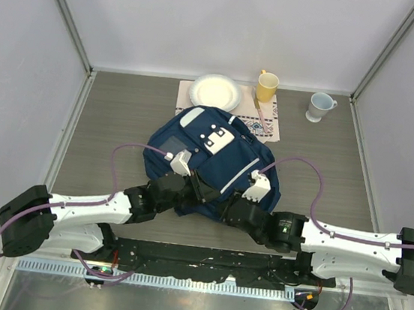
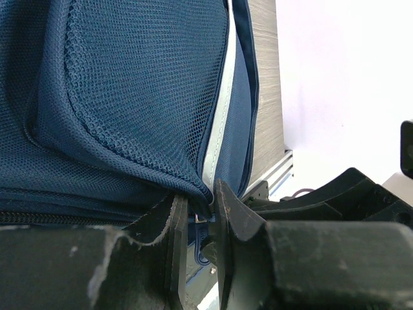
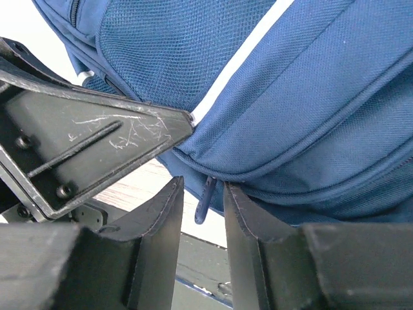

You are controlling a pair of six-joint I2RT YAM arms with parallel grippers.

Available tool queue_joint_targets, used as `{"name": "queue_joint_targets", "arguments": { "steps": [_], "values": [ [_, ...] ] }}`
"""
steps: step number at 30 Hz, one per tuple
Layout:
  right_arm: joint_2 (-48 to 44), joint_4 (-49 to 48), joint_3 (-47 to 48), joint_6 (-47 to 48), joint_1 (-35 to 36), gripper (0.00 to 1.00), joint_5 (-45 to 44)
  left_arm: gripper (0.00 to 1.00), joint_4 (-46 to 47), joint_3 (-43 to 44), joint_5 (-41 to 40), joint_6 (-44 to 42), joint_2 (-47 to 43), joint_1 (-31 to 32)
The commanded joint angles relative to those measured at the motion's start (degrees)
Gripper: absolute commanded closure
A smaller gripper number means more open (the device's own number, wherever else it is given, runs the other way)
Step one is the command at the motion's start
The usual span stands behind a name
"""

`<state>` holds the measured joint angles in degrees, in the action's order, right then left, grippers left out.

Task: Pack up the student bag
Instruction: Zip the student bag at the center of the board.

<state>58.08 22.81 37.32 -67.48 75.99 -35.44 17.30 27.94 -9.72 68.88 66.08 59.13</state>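
The left gripper pulls the bag's corner seam left in the top view next and releases it, since bare tabletop lies that way from the gripper.
The student bag (image 1: pixel 211 155), navy with thin white stripes and a white patch with buckles, lies flat mid-table. Both grippers meet at its near edge. My left gripper (image 1: pixel 202 191) is closed to a narrow gap (image 2: pixel 201 208) around the bag's corner seam, with a blue zipper pull (image 2: pixel 197 234) caught between its fingers. My right gripper (image 1: pixel 230 203) is open (image 3: pixel 203 194), its fingers either side of another blue zipper pull (image 3: pixel 204 201) that hangs free from the bag (image 3: pixel 310 97). The left gripper's black body (image 3: pixel 84 148) shows in the right wrist view.
Behind the bag is a patterned placemat (image 1: pixel 270 123) with a white plate (image 1: pixel 215 92), a yellow cup (image 1: pixel 267 85) and a table knife (image 1: pixel 258 110). A white mug (image 1: pixel 319 106) stands at the back right. Walls enclose the table.
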Motion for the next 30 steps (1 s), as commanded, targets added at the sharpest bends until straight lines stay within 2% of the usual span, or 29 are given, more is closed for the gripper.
{"name": "queue_joint_targets", "arguments": {
  "steps": [1,7,10,11,15,16,18,19,20,30],
  "values": [
    [0.1,-5.58,-0.32,0.95,-1.1,0.64,2.48,0.83,9.51,1.15,-4.08,-0.42,-2.19,-0.51],
    [2.47,-5.49,-0.14,0.25,-1.19,0.64,3.19,0.83,9.59,1.15,-4.08,-0.5,-2.1,-0.51],
    [3.0,-4.88,-0.14,0.16,-1.19,0.67,2.66,0.83,9.59,1.24,-4.0,-0.5,-2.27,-0.51],
    [3.17,-4.79,0.03,0.25,-1.19,0.72,2.48,0.83,9.59,1.15,-4.0,-0.59,-2.28,-0.51],
    [4.14,-3.38,0.65,0.77,-1.28,0.79,1.08,0.84,9.59,1.06,-3.91,-0.59,-2.63,-0.51],
    [4.49,-3.38,0.56,0.86,-1.54,0.85,0.73,0.84,9.59,1.06,-3.91,-0.59,-2.71,-0.51],
    [4.41,-3.47,0.74,1.73,-1.89,0.91,0.64,0.84,9.51,1.06,-3.99,-0.77,-2.8,-0.51],
    [4.23,-3.47,0.82,2.0,-2.15,0.98,0.46,0.86,9.33,1.15,-4.0,-0.85,-2.98,-0.51],
    [3.71,-3.65,0.74,2.18,-2.42,0.99,0.46,0.86,8.37,1.41,-4.08,-0.94,-2.98,-0.51],
    [-0.25,-5.49,-1.55,4.64,-7.52,0.99,5.56,0.94,5.99,1.32,-4.79,-1.73,-4.74,-0.51]
  ]
}}
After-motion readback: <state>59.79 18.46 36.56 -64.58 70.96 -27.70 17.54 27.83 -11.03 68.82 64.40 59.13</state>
